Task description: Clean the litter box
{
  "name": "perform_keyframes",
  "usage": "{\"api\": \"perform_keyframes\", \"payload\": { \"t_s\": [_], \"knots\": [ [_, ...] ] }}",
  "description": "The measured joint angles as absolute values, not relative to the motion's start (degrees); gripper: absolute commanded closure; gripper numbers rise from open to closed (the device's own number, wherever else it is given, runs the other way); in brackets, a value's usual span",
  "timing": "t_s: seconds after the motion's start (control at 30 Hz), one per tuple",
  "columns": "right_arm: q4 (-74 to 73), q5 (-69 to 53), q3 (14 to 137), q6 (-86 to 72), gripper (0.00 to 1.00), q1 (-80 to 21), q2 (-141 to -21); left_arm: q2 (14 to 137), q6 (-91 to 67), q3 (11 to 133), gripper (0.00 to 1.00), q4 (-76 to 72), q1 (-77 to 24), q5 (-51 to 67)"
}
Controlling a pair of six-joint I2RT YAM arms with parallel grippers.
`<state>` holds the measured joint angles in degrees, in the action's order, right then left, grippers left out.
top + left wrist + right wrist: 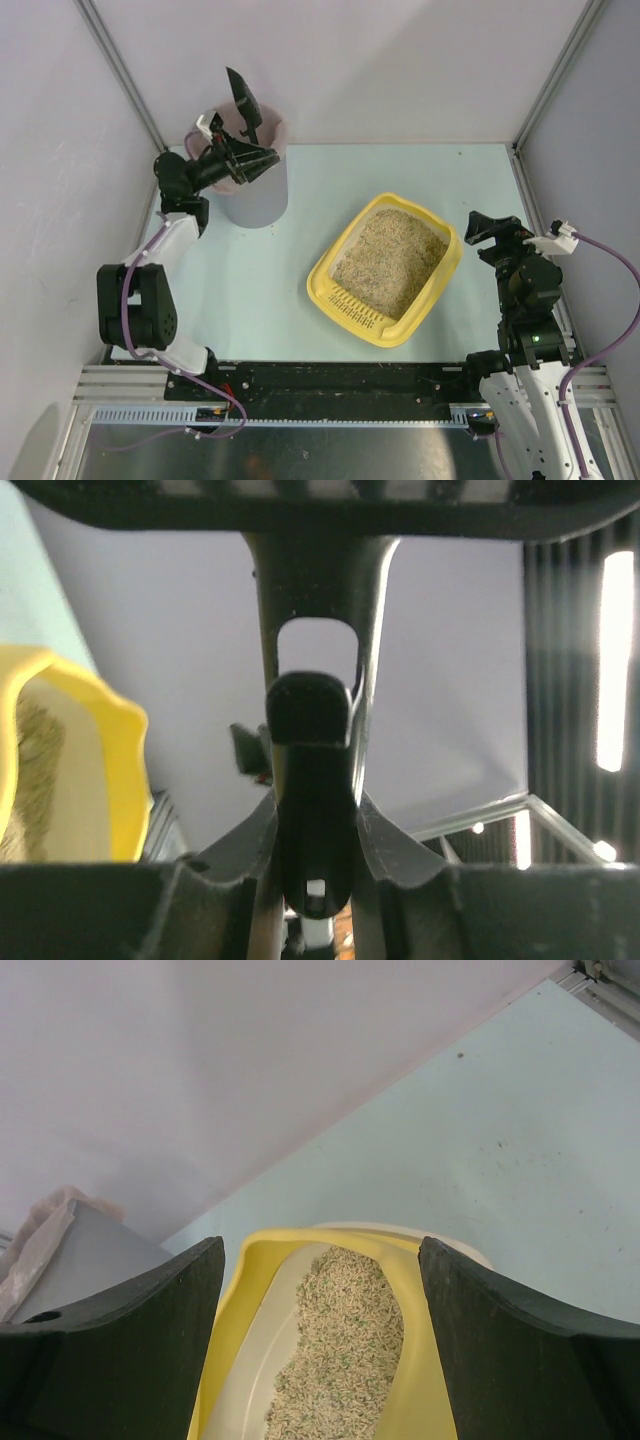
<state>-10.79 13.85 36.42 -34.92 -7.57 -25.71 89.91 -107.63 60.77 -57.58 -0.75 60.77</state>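
Observation:
My left gripper is holding the scoop (243, 100) and will next move back and to the right in the top view, then down to let go of it on the beige litter (390, 262), which is clear.
The yellow litter box (325, 290) lies angled at mid-table, filled with beige litter (390, 262). My left gripper (255, 160) hovers over the grey bin at the back left, shut on the handle of a black scoop (243, 100) whose blade points up and away. In the left wrist view the scoop handle (312, 810) is pinched between the jaws of the left gripper (315, 880), and a yellow corner of the litter box (110, 770) shows at left. My right gripper (490, 232) stands open just right of the box; in its own view the right gripper (320, 1340) frames the litter box (245, 1290) with nothing between the fingers.
A grey bin with a pink liner (255, 195) stands at the back left, also seen as a grey bin (90, 1255) in the right wrist view. White walls and metal frame posts enclose the pale blue table (260, 290). The arm bases sit on the near rail.

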Motion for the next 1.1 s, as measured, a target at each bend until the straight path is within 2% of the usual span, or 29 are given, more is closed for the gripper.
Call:
{"api": "perform_keyframes", "payload": {
  "t_s": [0.07, 0.23, 0.47, 0.77, 1.1],
  "knots": [
    [-10.79, 13.85, 36.42, -34.92, 0.17, -7.57, -25.71, 88.07, -99.37, 62.57, 1.00, -46.28, -0.82, 62.06],
    [-10.79, 13.85, 36.42, -34.92, 0.17, -7.73, -25.71, 87.18, -66.39, 77.89, 1.00, -2.94, -1.04, 56.40],
    [-10.79, 13.91, 36.42, -34.92, 0.17, -7.79, -25.71, 85.93, -34.98, 89.71, 1.00, 31.53, -6.02, 32.16],
    [-10.76, 13.91, 36.42, -34.94, 0.17, -7.97, -25.74, 85.54, -12.19, 90.56, 1.00, 45.74, -23.11, 9.21],
    [-10.79, 14.37, 36.42, -34.89, 0.16, -8.19, -25.30, 85.65, -5.98, 90.54, 1.00, 49.01, -37.34, -3.92]
  ]
}}
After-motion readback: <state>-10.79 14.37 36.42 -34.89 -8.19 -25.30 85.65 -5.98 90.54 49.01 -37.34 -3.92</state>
